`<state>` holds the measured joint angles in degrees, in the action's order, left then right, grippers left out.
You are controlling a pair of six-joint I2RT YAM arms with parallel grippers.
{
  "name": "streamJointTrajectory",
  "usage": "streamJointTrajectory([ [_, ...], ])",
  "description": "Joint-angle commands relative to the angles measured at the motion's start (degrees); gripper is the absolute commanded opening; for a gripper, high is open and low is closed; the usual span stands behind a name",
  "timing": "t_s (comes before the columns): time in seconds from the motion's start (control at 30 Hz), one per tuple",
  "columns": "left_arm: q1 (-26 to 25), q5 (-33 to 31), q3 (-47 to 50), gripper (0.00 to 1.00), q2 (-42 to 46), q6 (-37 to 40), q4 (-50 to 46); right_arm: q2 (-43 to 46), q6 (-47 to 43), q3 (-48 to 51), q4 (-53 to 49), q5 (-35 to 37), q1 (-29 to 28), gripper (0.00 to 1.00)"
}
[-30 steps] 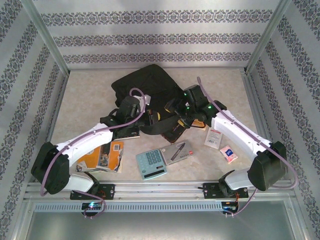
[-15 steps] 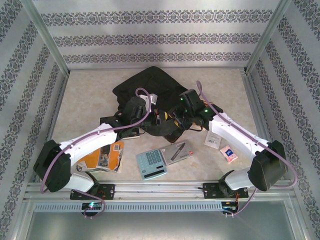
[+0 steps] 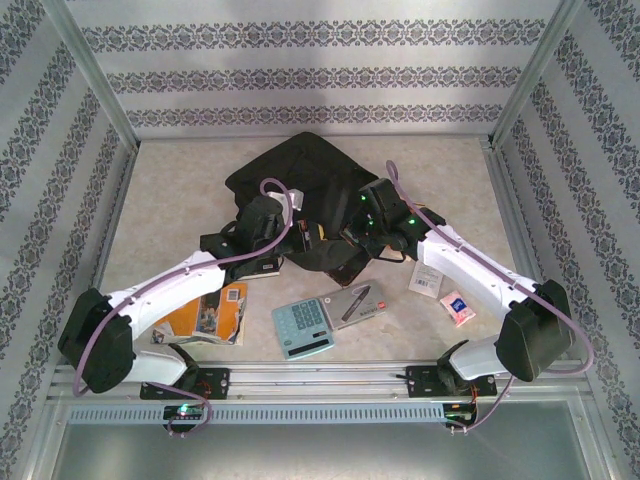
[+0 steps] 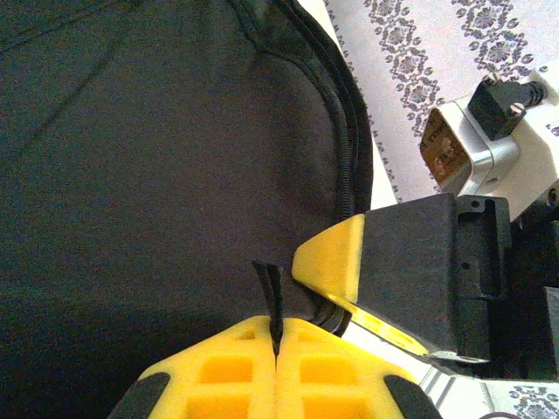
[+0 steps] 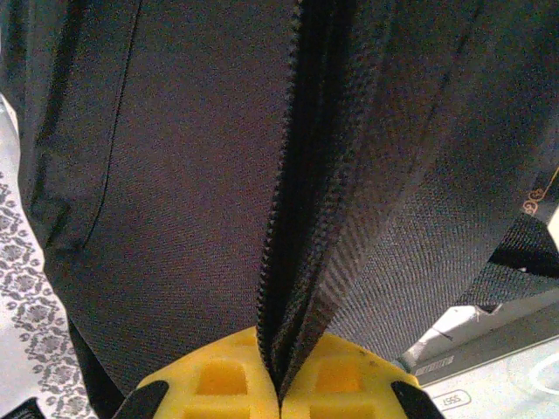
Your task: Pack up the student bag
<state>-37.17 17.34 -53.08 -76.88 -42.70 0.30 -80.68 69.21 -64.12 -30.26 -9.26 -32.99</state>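
Note:
My right gripper holds the zippered edge, so my left gripper should next move away from it toward the bag's side nearest the booklet and release the tab.
The student bag (image 3: 300,170), a large black fabric backpack, lies at the middle back of the table. Both grippers meet at its near edge. My left gripper (image 3: 298,238) is shut on a thin black zipper tab (image 4: 272,292) that sticks up between its yellow fingers (image 4: 227,371). My right gripper (image 3: 352,240) is shut on the bag's zippered edge (image 5: 293,288), with the folded fabric and zipper teeth pinched between its pads (image 5: 218,380). One of the right gripper's yellow fingertips (image 4: 336,253) presses on the bag just beside the left gripper (image 4: 276,336).
Near the front lie a pale green calculator (image 3: 301,327), a grey flat case (image 3: 356,302), an orange booklet (image 3: 205,315), a white-and-red packet (image 3: 427,276) and a small pink packet (image 3: 457,306). Patterned walls and metal posts enclose the table.
The right gripper has moved down slightly and closed on the bag's near edge. The left gripper moved up and right, then settled back slightly. The bag's fabric has bunched between them.

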Motion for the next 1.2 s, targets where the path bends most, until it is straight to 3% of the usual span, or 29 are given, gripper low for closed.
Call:
streamJointTrajectory([
  [0.0, 2.71, -1.99, 0.95, 0.0, 3.96, 1.67, -1.96, -0.68, -5.64, -0.98, -2.74, 4.2, 1.18, 0.0],
  [0.57, 16.55, 2.05, 5.85, 0.0, 8.59, 3.02, -5.59, -2.25, -20.28, -3.98, -3.18, 0.01, 4.74, 0.0],
  [1.17, 27.34, -2.01, 0.18, 0.0, 1.48, 7.13, -9.42, -2.2, -33.96, -6.98, -3.95, 0.67, 6.89, 0.0],
])
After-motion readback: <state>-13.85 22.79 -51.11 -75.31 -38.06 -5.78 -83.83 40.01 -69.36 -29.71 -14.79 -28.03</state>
